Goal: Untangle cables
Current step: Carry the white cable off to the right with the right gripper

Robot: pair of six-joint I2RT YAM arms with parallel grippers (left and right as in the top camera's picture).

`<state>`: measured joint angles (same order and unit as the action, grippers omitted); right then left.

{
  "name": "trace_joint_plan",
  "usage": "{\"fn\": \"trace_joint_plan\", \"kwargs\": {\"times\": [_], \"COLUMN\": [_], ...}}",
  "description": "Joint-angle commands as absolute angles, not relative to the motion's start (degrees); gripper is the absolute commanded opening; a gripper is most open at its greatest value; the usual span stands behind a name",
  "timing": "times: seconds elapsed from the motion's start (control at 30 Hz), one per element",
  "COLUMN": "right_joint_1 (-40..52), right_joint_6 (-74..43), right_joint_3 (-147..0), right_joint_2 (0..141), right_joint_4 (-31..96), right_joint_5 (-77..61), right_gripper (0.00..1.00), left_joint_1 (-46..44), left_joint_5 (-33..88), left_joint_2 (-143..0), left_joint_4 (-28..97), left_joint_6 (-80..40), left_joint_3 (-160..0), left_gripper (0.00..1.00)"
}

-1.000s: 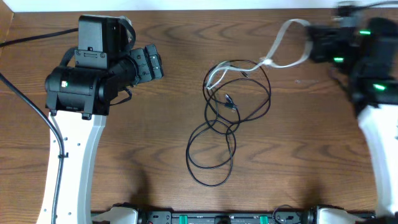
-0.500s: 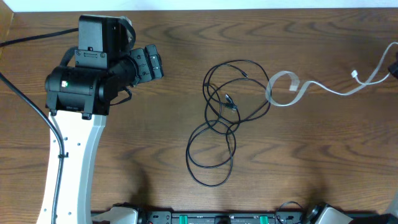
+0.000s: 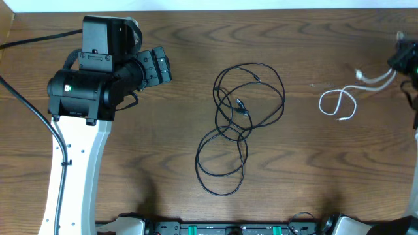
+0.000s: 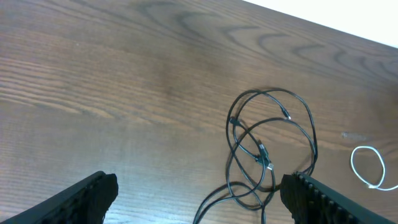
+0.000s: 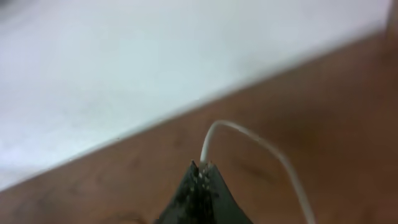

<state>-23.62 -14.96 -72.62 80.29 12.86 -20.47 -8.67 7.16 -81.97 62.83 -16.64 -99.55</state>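
I will move my right gripper away from the black cables, to the right in the overhead view and down, and let go of the white cable (image 3: 339,104) where tabletop lies below it.
Black cables (image 3: 240,124) lie in tangled loops at the table's middle, and they also show in the left wrist view as black cables (image 4: 267,149). A white cable (image 3: 339,104) lies apart to their right with one small loop. Its end rises to my right gripper (image 3: 403,62) at the frame's right edge. The right wrist view shows that gripper (image 5: 202,168) shut on the white cable (image 5: 249,140). My left gripper (image 3: 162,66) hovers left of the black cables. It stands open (image 4: 199,205) with nothing between its fingers (image 4: 93,196).
The brown wooden table (image 3: 313,183) ends at a white wall edge along the back. The left arm's white link (image 3: 75,170) and its thick black cable cross the left side. Arm bases sit along the front edge.
My right gripper has pulled the white cable rightward, out of the black loops, to the table's right edge. The black cables and the left arm have not moved.
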Motion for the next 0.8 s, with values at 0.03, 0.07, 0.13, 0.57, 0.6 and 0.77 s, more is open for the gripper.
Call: {"fn": "trace_joint_plan", "kwargs": {"times": [0.03, 0.07, 0.13, 0.57, 0.6, 0.77], "right_joint_1": [-22.3, -22.3, -22.8, -30.8, -31.3, -33.5], "right_joint_6": [-11.9, -11.9, -11.9, -6.5, -6.0, -5.1], "right_joint_3": [-73.5, -73.5, -73.9, -81.8, -81.8, -81.8], "right_joint_2": [80.7, 80.7, 80.7, 85.0, 85.8, 91.5], "right_joint_4": [2.0, -1.4, -6.9, -13.8, -13.5, -8.4], "right_joint_5": [-19.5, -18.2, -14.9, -10.8, -10.8, -10.9], "right_gripper": [0.01, 0.01, 0.01, 0.01, 0.01, 0.01], "left_joint_1": [-8.4, -8.4, -8.4, -8.4, -8.4, -8.4], "left_joint_5": [6.8, 6.8, 6.8, 6.8, 6.8, 6.8], "left_joint_2": [-82.3, -82.3, -82.3, -82.4, -82.4, -82.3], "left_joint_4": [63.0, 63.0, 63.0, 63.0, 63.0, 63.0], "left_joint_6": [-16.1, -16.1, -16.1, -16.1, -16.1, -16.1], "left_joint_3": [-98.7, -98.7, -98.7, -98.7, -98.7, -98.7], "left_gripper": [0.9, 0.9, 0.9, 0.9, 0.9, 0.9]}}
